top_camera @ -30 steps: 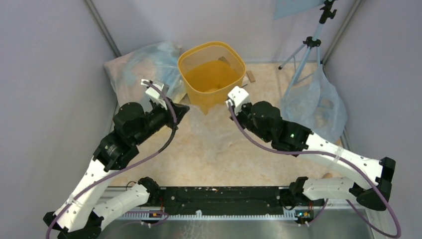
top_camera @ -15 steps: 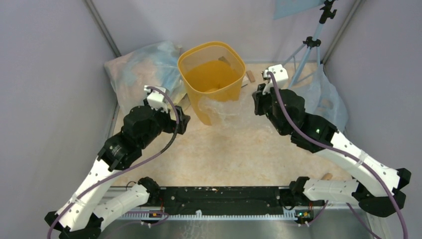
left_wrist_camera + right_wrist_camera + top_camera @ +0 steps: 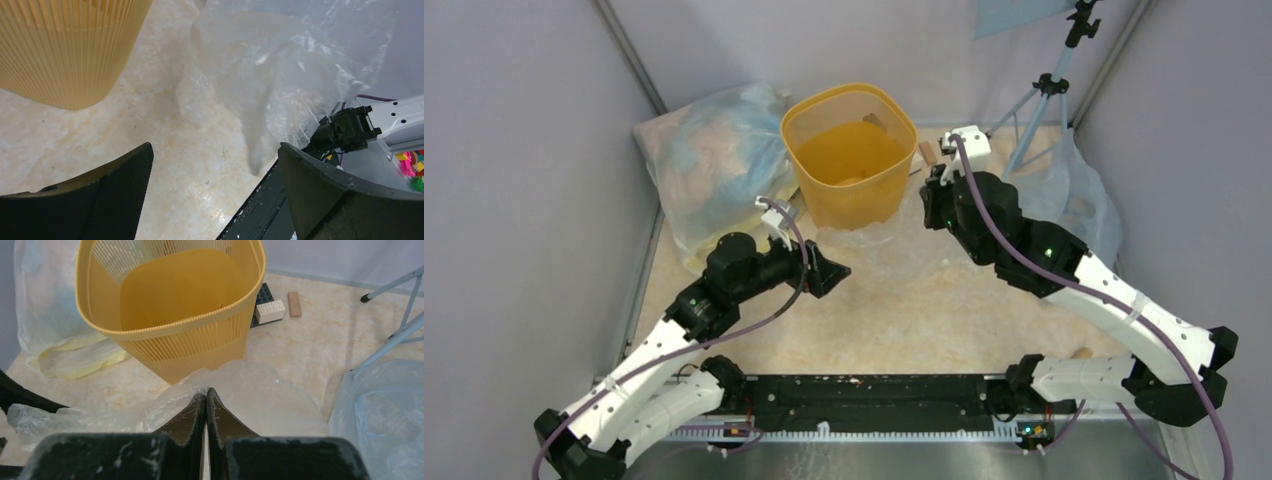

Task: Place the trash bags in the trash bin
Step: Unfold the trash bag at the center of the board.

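Observation:
My left gripper moves outward toward my right gripper onto the trash bag's loose fold (image 3: 867, 250) (image 3: 261, 132) next, since that fold hangs ahead of my fingers.
The yellow trash bin (image 3: 849, 150) stands upright at the back middle of the table; its inside holds no film. A clear wrinkly trash bag (image 3: 864, 238) lies bunched at the bin's near foot. My right gripper (image 3: 926, 212), just right of the bin, is shut on that trash bag (image 3: 260, 400); the film rises to the pinched tips of the right gripper (image 3: 206, 392), with the bin (image 3: 170, 315) right ahead. My left gripper (image 3: 836, 272) hangs open in front of the bin. The left gripper (image 3: 215, 170) has only bare table between its fingers, the trash bag (image 3: 280, 70) ahead, the bin (image 3: 65, 45) at upper left.
A big bluish sack (image 3: 714, 150) leans left of the bin, with another (image 3: 1069, 205) at the right. A tripod (image 3: 1044, 90) stands at the back right. A brick (image 3: 270, 311) and a wooden block (image 3: 295, 304) lie right of the bin. A black rail (image 3: 874, 390) borders the near edge.
My left gripper opened, let go of the trash bag and pulled back towards the near side. My right gripper carried its corner of the bag up to the bin's right side.

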